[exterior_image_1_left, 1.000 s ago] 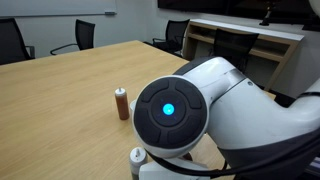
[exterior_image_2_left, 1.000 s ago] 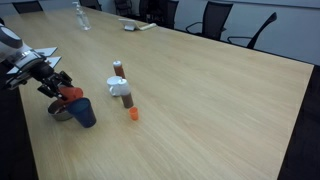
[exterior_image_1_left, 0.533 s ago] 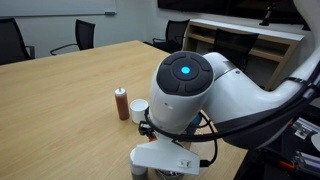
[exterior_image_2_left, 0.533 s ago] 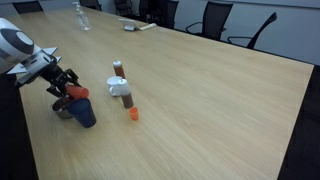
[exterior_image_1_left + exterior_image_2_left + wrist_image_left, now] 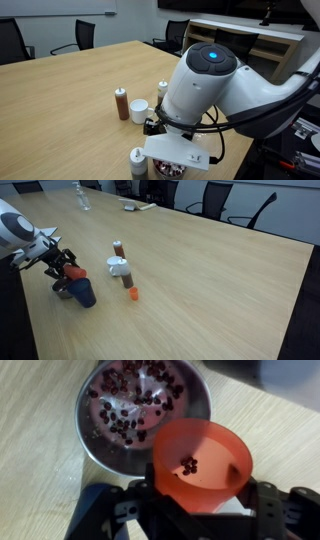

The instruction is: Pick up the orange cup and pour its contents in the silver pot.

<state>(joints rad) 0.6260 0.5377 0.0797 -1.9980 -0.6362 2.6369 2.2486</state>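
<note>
My gripper will lift away and then go down to let go of the cup on the empty tabletop beside the grey-topped shaker, because many beans are in the silver pot.
My gripper is shut on the orange cup, one finger on each side of its body. In the wrist view the cup's open mouth faces the camera, and a few dark beans lie on its inner wall. The silver pot lies just beyond the cup's rim and holds many dark beans. In an exterior view the gripper holds the orange cup just above the silver pot, which is mostly hidden behind a dark blue cup.
A white mug, a brown bottle and a small orange cup stand to the right of the blue cup. A white-topped bottle stands near the table's front edge. Office chairs line the far side.
The arm's upper joints have swung round, which shows clearly in an exterior view. The gripper and the orange cup have shifted only slightly over the pot, and the grip is unchanged.
</note>
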